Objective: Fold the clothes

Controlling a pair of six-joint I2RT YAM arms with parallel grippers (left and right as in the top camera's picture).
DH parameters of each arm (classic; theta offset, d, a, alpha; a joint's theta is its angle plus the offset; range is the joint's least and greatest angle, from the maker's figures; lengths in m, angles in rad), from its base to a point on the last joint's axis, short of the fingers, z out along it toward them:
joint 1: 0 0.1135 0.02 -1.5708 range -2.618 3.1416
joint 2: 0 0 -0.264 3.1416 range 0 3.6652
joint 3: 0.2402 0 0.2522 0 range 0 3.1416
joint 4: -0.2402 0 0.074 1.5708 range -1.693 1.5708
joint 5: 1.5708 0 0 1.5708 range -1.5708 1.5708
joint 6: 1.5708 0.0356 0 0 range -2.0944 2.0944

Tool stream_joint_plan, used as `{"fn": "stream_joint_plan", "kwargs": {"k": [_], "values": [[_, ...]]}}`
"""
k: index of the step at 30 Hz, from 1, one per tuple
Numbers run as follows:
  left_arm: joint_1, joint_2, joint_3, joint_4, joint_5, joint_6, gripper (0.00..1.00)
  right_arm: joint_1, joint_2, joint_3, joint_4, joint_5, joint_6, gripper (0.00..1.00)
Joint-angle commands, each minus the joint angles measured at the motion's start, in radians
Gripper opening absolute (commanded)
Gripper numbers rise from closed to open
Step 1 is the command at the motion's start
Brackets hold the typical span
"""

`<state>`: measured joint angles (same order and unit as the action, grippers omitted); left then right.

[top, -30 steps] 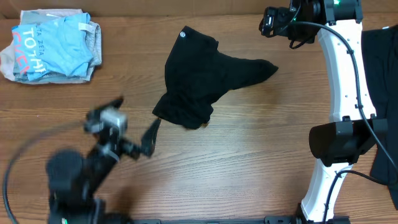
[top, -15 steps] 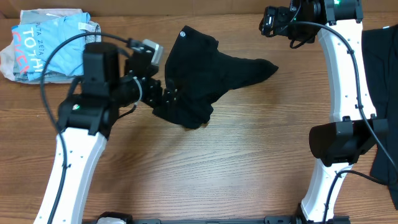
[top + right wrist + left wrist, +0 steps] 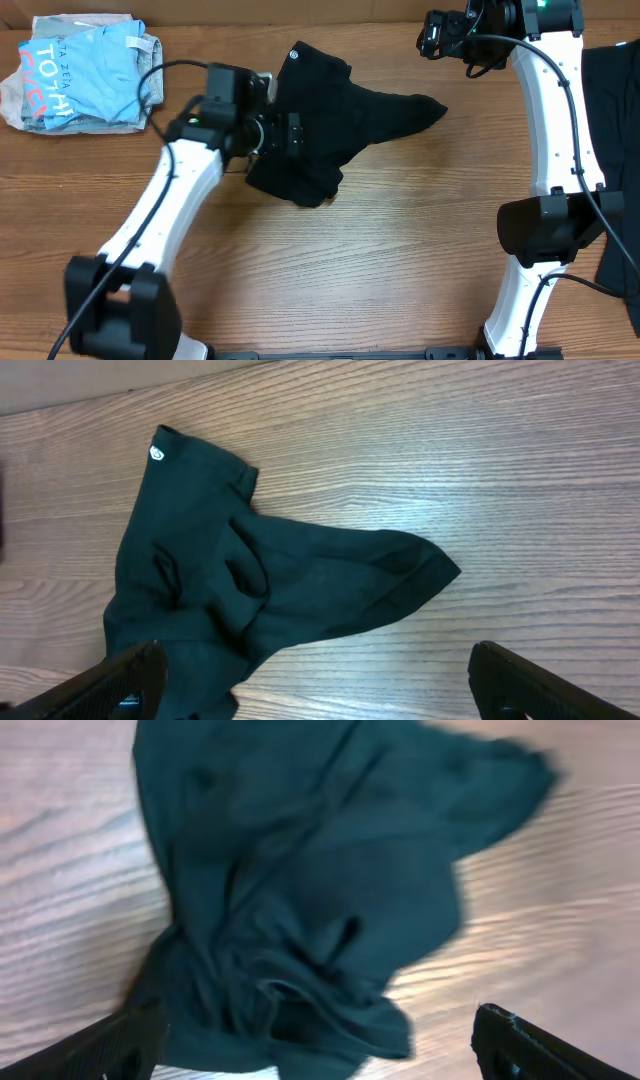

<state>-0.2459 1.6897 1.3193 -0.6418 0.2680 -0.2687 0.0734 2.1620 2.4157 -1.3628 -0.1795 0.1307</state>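
The bunched fold of black fabric lies below and between my open fingers, so my left gripper comes down to that fold and closes on it next.
A crumpled black T-shirt [image 3: 335, 115] lies at the back middle of the wooden table, with a small white logo [image 3: 294, 55] at its far corner. My left gripper [image 3: 284, 137] hovers over the shirt's left edge. In the left wrist view that gripper [image 3: 320, 1060] is open, its fingertips [image 3: 105, 1045] straddling the bunched fabric [image 3: 320, 890] without closing on it. My right gripper [image 3: 432, 35] hangs high at the back right, apart from the shirt. It is open [image 3: 320, 685] with nothing between its fingers, and looks down on the shirt [image 3: 260, 580].
A folded pile of light blue and grey clothes [image 3: 85, 75] sits at the back left corner. More black clothes [image 3: 615, 95] lie along the right edge behind the right arm's white base [image 3: 545, 230]. Bare wood [image 3: 350, 270] fills the front.
My left arm has swung from the front left of the table up to the shirt's left edge. The right arm and the shirt have not moved.
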Motion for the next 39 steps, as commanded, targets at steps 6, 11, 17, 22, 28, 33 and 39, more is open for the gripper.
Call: {"fn": "stream_joint_plan", "kwargs": {"k": [6, 11, 17, 22, 28, 33, 39], "values": [[-0.096, 0.127, 0.024, 0.002, -0.157, -0.055, 1.0, -0.002, -0.005, 0.005, 0.003, -0.005, 0.0, 1.0], [-0.094, 0.182, 0.024, 0.004, -0.168, -0.084, 0.9, -0.002, -0.005, 0.005, 0.003, -0.005, 0.0, 1.0], [-0.094, 0.192, 0.024, 0.015, -0.216, -0.084, 0.75, -0.002, -0.005, 0.005, 0.003, -0.005, 0.0, 1.0], [-0.094, 0.192, 0.024, 0.015, -0.22, -0.084, 0.59, -0.002, -0.005, 0.005, 0.003, -0.005, 0.0, 1.0], [-0.094, 0.192, 0.024, 0.016, -0.227, -0.084, 0.31, -0.002, -0.005, 0.005, 0.003, -0.005, 0.0, 1.0], [-0.094, 0.192, 0.024, 0.015, -0.227, -0.083, 0.04, -0.002, -0.005, 0.005, 0.003, -0.005, 0.0, 1.0], [-0.094, 0.192, 0.054, -0.022, -0.228, -0.083, 0.04, -0.002, -0.005, 0.005, 0.003, -0.005, 0.0, 1.0]]}}
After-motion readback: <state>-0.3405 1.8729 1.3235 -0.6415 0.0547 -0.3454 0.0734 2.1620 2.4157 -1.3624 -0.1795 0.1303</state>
